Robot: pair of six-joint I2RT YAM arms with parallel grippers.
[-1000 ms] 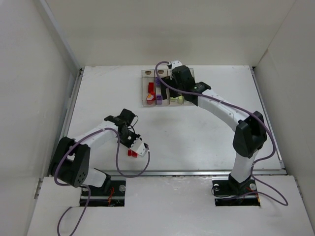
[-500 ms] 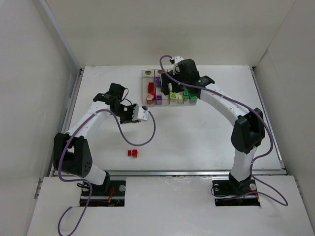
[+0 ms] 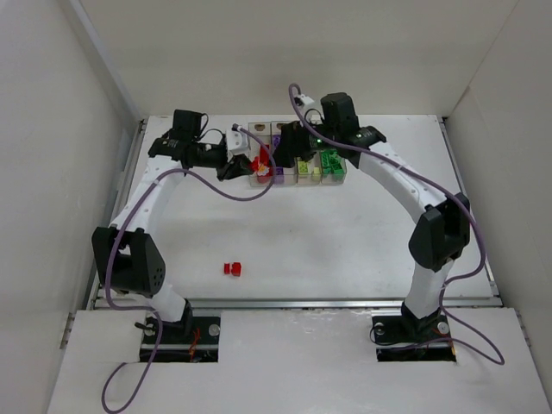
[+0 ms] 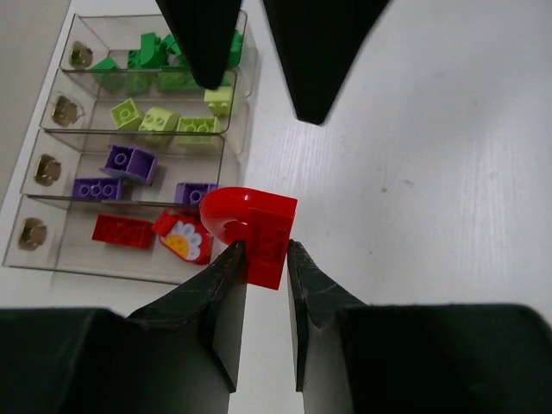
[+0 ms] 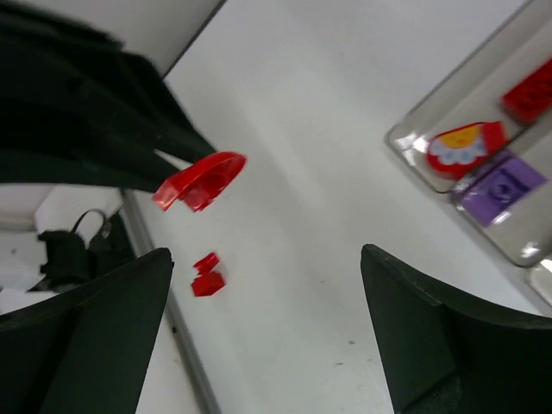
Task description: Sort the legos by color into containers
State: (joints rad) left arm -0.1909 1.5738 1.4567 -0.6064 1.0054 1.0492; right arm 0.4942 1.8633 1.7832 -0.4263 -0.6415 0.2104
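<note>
The arched lego in my left gripper needs to move away from my base and down over the red bin (image 3: pixel 260 153) (image 4: pixel 119 247), next to the plain red lego.
My left gripper (image 4: pixel 266 246) is shut on a red arched lego (image 4: pixel 254 226), held just off the open end of the containers (image 4: pixel 86 269). From the right wrist, that same lego (image 5: pixel 203 181) hangs in the air. The four clear bins hold red (image 4: pixel 122 231), purple (image 4: pixel 129 161), yellow-green (image 4: pixel 159 121) and green (image 4: pixel 142 65) legos. My right gripper (image 5: pixel 267 252) is open and empty, hovering over the bins (image 3: pixel 256 128) close to the left gripper (image 3: pixel 248 161). Two other small red legos (image 3: pixel 231 269) lie on the table near the front edge.
A red piece with a flower print (image 4: pixel 183 241) lies in the red bin. The right fingers (image 4: pixel 315 52) hang just above the left gripper's path. White walls close in the table on the left, right and back.
My left arm rose from the front of the table and swung to the bins with the red arched lego, leaving two red legos behind. The right gripper shifted left over the bins.
</note>
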